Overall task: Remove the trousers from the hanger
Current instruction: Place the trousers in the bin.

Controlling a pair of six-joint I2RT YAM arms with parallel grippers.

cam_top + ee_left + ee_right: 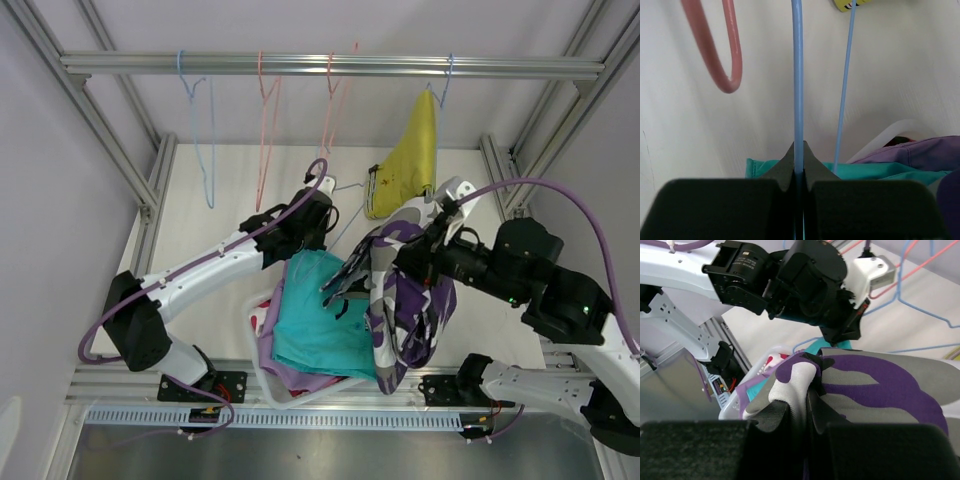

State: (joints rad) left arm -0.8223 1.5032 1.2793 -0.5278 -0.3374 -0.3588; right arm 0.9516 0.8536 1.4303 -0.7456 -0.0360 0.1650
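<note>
The camouflage shorts [405, 300] hang mostly beside the teal shorts, so my right gripper should lower back across the teal shorts toward the lilac shorts and open.
My left gripper [328, 216] is shut on the wire of a light blue hanger [352, 187] held off the rail; the left wrist view shows the jaws [798, 150] closed on that wire [798, 75]. My right gripper [425, 246] is shut on the purple-grey-white camouflage shorts [405, 300], which hang from it over the basket; its jaws [796, 396] pinch a fold of the cloth [880, 385]. The mustard yellow shorts [412, 160] hang on a blue hanger on the rail [330, 65]. Teal shorts [320, 320], lilac shorts [275, 355] and red-and-white shorts [262, 318] lie in the white basket [262, 378].
A bare blue hanger [205, 140] and two bare pink hangers [265, 130] hang on the rail to the left. A pink hanger loop [715, 60] is close to my left gripper. Aluminium frame posts [110, 130] stand on both sides. The two grippers are close together above the basket.
</note>
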